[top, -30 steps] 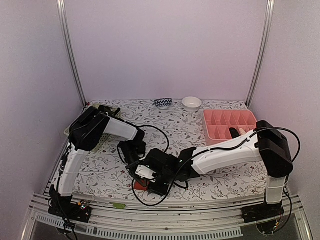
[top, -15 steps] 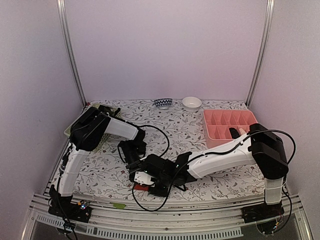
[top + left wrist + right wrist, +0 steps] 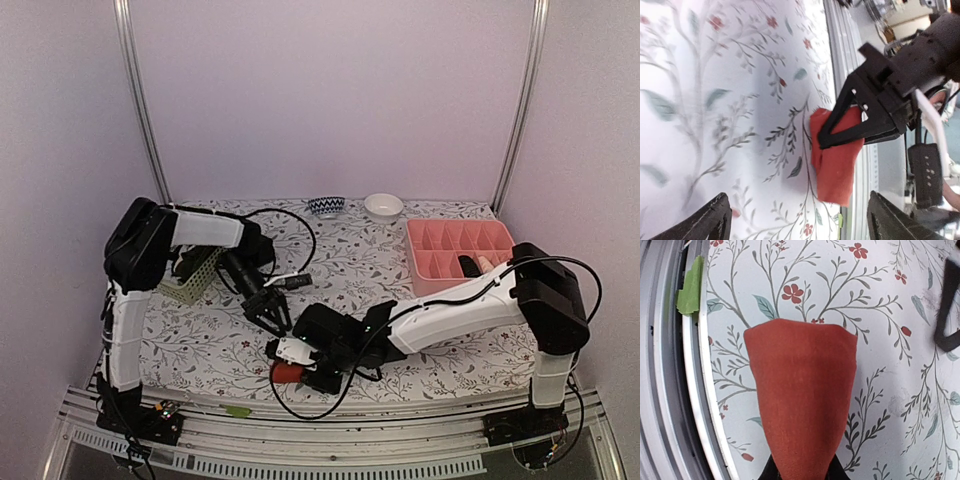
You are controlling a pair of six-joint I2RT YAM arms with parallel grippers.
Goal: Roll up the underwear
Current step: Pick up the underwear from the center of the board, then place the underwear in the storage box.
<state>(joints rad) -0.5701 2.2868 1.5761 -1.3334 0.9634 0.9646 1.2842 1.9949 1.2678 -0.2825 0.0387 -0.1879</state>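
Observation:
My right gripper lifts outward to the pink tray next. It then lowers to release the bundle in the tray's section beside the dark item, since that section is empty.
The red-orange underwear lies as a folded bundle near the table's front edge. My right gripper is shut on one end of it. In the right wrist view the cloth fans out from the black fingers at the bottom. In the left wrist view the bundle sits under the right gripper's black fingers. My left gripper hangs open just behind and left of the bundle, its jaws wide and nothing between them. A dark item lies in the pink tray.
A pink divided tray stands at the right. A pale green basket sits at the left under the left arm. Two small bowls stand at the back. A green tape scrap marks the metal front rail.
My left gripper has opened and drawn back from the red-orange bundle, its arm swinging up and left. My right gripper has closed on the bundle.

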